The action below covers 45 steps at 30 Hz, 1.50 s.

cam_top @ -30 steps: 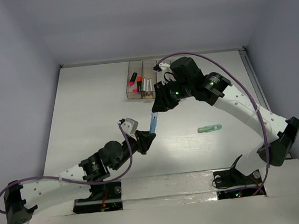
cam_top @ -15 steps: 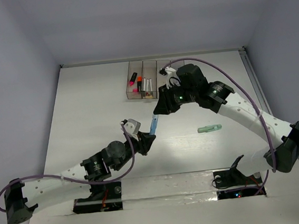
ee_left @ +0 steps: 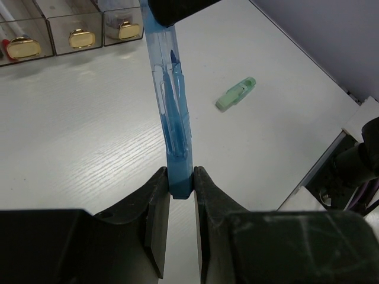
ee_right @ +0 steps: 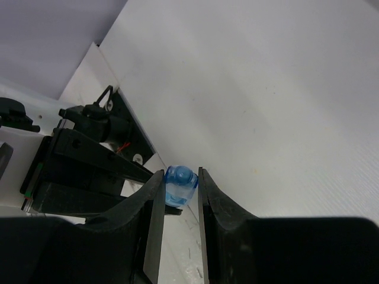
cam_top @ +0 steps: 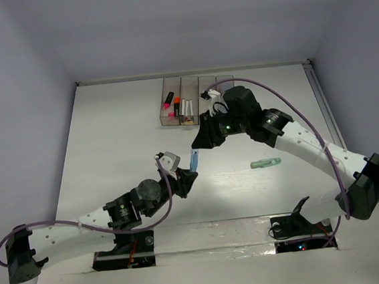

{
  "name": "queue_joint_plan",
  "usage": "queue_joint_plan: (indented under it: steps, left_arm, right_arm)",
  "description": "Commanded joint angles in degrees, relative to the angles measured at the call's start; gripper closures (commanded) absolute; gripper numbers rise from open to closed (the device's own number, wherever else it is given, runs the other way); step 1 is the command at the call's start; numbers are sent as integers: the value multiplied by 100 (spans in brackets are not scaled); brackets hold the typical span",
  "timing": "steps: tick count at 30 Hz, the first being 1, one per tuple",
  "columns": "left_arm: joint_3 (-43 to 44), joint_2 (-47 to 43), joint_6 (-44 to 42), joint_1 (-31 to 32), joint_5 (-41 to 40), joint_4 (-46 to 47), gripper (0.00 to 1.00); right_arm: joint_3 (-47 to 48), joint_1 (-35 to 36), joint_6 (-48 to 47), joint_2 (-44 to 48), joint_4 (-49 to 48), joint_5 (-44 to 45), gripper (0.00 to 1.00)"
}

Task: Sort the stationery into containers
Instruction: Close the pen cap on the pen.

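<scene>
My right gripper moves outward over the empty container beside the white pens next and releases the marker there, since that container lies outward of the gripper.
A light blue marker (cam_top: 193, 159) hangs above the table's middle, held at both ends. My left gripper (cam_top: 188, 177) is shut on its lower end, and in the left wrist view its fingers (ee_left: 155, 195) pinch the marker's blue base (ee_left: 179, 177). My right gripper (cam_top: 197, 145) is shut on the upper end, with the rounded blue cap (ee_right: 179, 184) between its jaws. A pale green marker (cam_top: 265, 163) lies on the table to the right. The containers (cam_top: 198, 81) stand at the back, holding a pink highlighter (cam_top: 167, 104), an orange highlighter (cam_top: 176, 106) and white pens (cam_top: 186, 107).
In the left wrist view the bins' tan tabs (ee_left: 82, 39) show at the top left and the green marker (ee_left: 235, 94) lies at the right. The arm bases and a raised white ledge (cam_top: 212, 237) line the near edge. Grey walls enclose the table.
My right gripper has shifted slightly to the front, away from the bins, partly uncovering the two right-hand ones. The blue marker stays held by both grippers and has moved slightly with them.
</scene>
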<state>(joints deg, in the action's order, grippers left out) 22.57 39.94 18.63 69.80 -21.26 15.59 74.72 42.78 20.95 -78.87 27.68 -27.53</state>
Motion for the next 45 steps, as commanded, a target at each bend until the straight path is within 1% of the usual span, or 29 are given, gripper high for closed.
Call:
queue_joint_plan:
  steps: [1,4,8,10,13,18,22,23,28,33,36,39,41,43,45]
  left_arm:
    - [564,-285,-71,34,-343,982,100]
    - [626,-242,17,34,-432,937,100]
    - [714,-75,105,34,-493,954,100]
    - [723,-57,114,34,-502,1076,100]
    - [714,-48,53,34,-502,1348,100]
    - [828,75,-52,34,-669,1446,100]
    - [1029,23,-245,34,-810,1377,100]
    - [1065,-56,-307,34,-819,1376,100]
    - [1469,-197,-685,34,-1047,1157,100]
    - [1795,21,-861,34,-951,1147,100]
    - [1900,258,-827,34,-793,1174,100]
    - [1831,513,-564,34,-582,1165,100]
    - [1620,602,-431,34,-476,1261,100]
    - [1401,655,-212,34,-450,1306,94]
    - [1260,655,-89,34,-441,1314,83]
  right_arm:
    - [-308,107,14,-15,185,-140,92]
    - [-545,107,102,310,-43,80,93]
    - [-625,326,181,592,-140,450,93]
    - [-660,484,225,645,-167,520,93]
    - [-800,818,339,601,-254,906,93]
    - [-1073,1223,524,574,-465,1258,94]
    - [-1459,1408,734,601,-676,1513,96]
    - [-1651,1408,779,601,-737,1557,98]
    - [-2338,1618,1069,514,-1080,1610,100]
    - [-2795,1689,1359,408,-1546,1733,100]
    - [-2674,1689,1342,416,-1415,2127,100]
    - [-2165,1689,1236,522,-1195,2830,100]
    - [-1823,1419,1192,531,-1204,3234,100]
    - [-1645,1181,1175,487,-1317,3210,100]
    - [-1418,803,1192,434,-1493,3122,100]
